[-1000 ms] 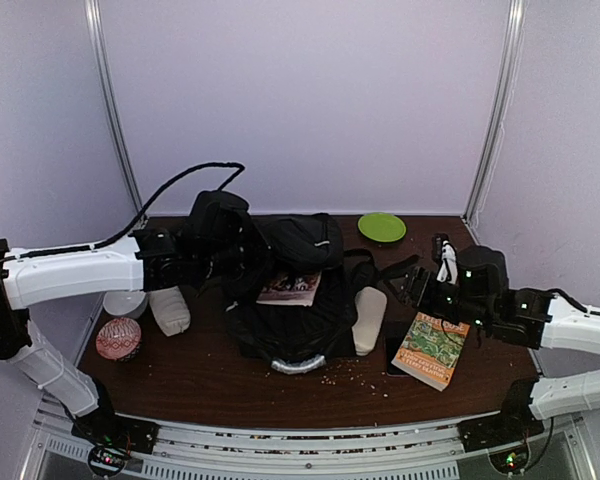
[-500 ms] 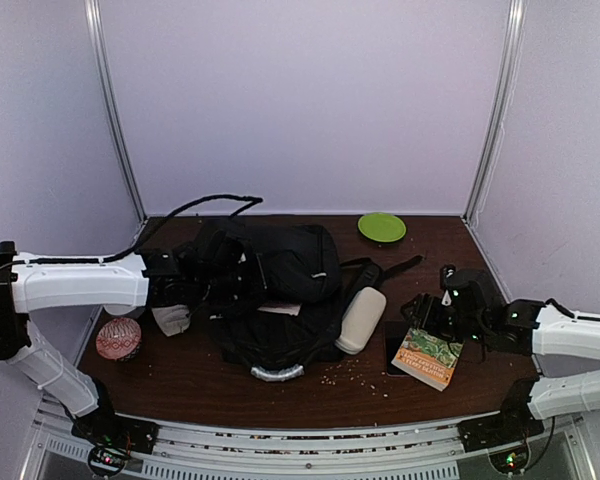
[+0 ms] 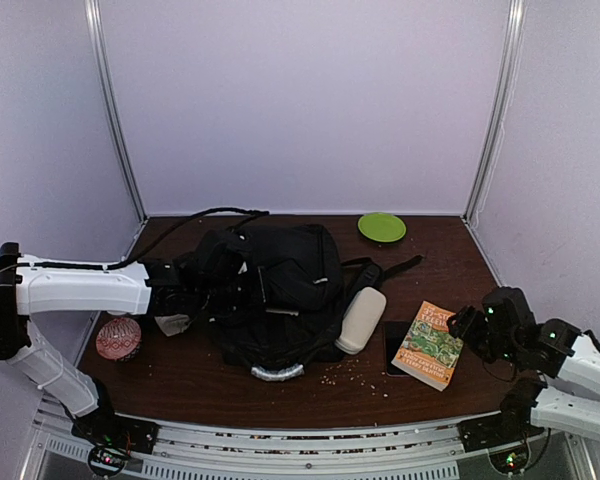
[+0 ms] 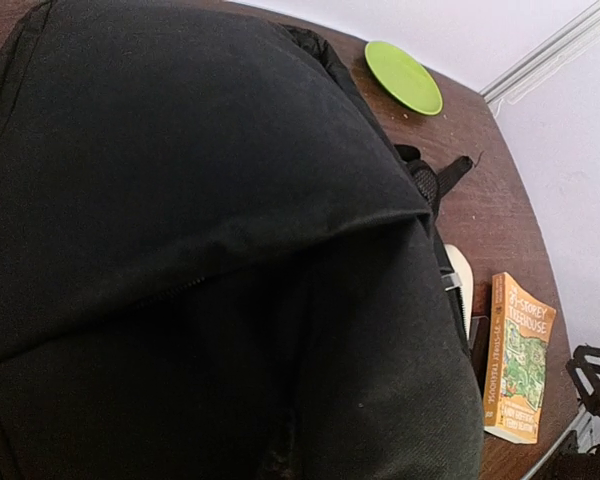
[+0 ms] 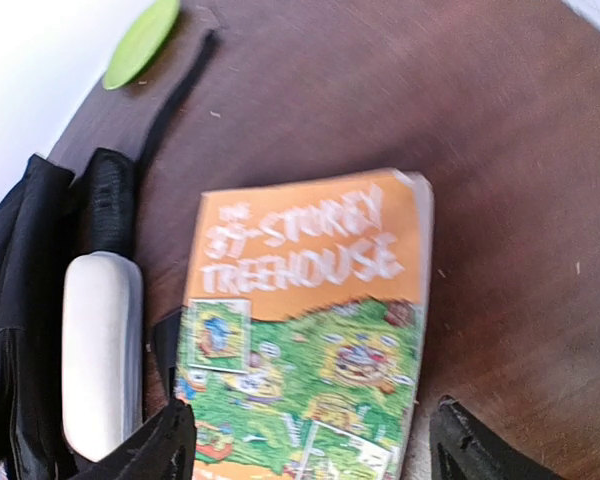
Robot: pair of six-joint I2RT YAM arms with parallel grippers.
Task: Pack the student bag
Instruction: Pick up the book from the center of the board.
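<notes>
The orange book's page edge (image 3: 459, 348) (image 5: 408, 415) lies below my right gripper and to its left in the top view, so the gripper lowers and shifts onto it next.
The student bag (image 3: 280, 290), a large black backpack, lies at the middle of the table with its grey handle (image 3: 277, 372) toward the near edge. My left gripper (image 3: 195, 292) is buried in the bag's left side and shut on its fabric. The left wrist view is almost filled by the black bag (image 4: 200, 250), and my fingers are hidden there. My right gripper (image 5: 315, 450) is open at the right edge of an orange and green book (image 5: 300, 330). In the top view this gripper (image 3: 467, 325) sits just right of the book (image 3: 430, 345), holding nothing.
A beige pouch (image 3: 362, 318) leans on the bag's right side, beside a dark flat item (image 3: 392, 340) under the book. A green plate (image 3: 382, 227) sits at the back. A red patterned ball (image 3: 118, 338) and a pale pouch (image 3: 170, 322) lie far left. Crumbs (image 3: 345, 375) dot the front.
My left arm has lowered the bag's raised top, which now covers the book seen inside earlier. My right arm has pulled back to the right, off the book, jaws a little wider.
</notes>
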